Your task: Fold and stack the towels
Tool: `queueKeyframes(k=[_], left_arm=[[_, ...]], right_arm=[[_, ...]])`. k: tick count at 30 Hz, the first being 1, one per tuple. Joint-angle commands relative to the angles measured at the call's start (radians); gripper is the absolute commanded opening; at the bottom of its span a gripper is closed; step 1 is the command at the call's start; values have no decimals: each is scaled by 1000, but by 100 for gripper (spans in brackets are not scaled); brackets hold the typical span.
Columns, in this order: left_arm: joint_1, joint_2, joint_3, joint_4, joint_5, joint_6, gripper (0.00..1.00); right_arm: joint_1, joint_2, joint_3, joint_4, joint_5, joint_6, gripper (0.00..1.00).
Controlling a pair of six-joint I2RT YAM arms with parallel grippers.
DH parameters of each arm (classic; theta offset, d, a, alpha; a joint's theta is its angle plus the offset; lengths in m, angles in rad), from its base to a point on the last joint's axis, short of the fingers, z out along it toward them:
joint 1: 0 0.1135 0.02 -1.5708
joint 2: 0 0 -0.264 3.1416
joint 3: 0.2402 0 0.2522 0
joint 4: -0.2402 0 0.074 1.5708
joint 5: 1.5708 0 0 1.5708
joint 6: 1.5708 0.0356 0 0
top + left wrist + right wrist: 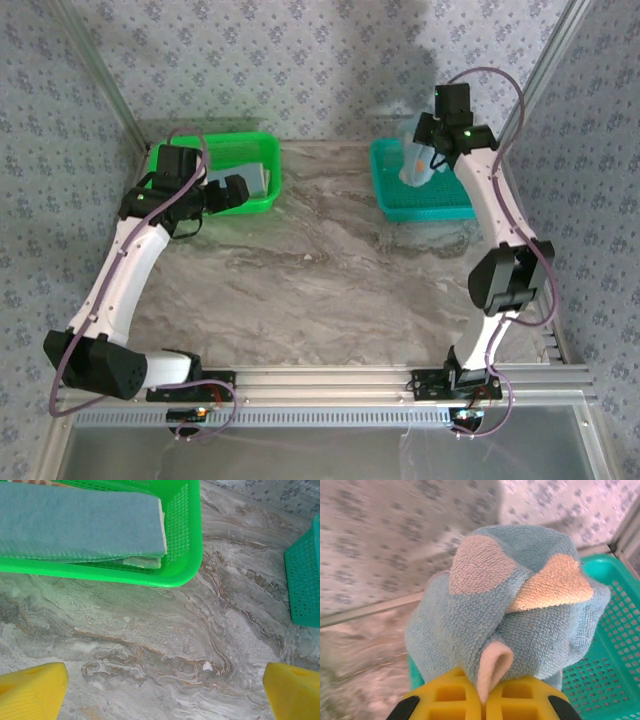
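The table's bare middle lies empty. My right gripper needs to carry the towel from the teal basket back and down onto that part of the table and release it there.
A light blue towel with orange-yellow spots hangs bunched over the teal basket, and my right gripper is shut on a pinched fold of it. From above, that towel dangles at the basket's back left corner. A folded light blue towel lies flat in the green basket on top of a paler layer. My left gripper is open over bare table just in front of the green basket, with its yellow fingers far apart and nothing between them.
The green basket stands at the back left and the teal basket at the back right, on the marble-patterned table. Patterned walls close in the back and sides. A metal rail runs along the near edge.
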Motion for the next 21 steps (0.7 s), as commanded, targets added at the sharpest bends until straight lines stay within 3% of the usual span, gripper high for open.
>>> queueKeyframes(k=[1, 6, 8, 12, 17, 21], left_arm=[[4, -43, -11, 23, 11, 10, 100], [5, -60, -30, 29, 5, 25, 100], [5, -62, -33, 22, 0, 28, 100], [7, -83, -57, 16, -39, 11, 100], [10, -126, -126, 43, -24, 13, 100], [10, -142, -171, 17, -2, 1, 99]], right_arm=[[69, -97, 10, -24, -9, -46, 0], [192, -191, -23, -123, -56, -49, 0], [254, -229, -92, -134, -124, -50, 0], [399, -277, -245, -123, -144, -17, 1], [539, -241, -419, -35, -148, 21, 5], [586, -142, -510, 85, -169, 32, 5]])
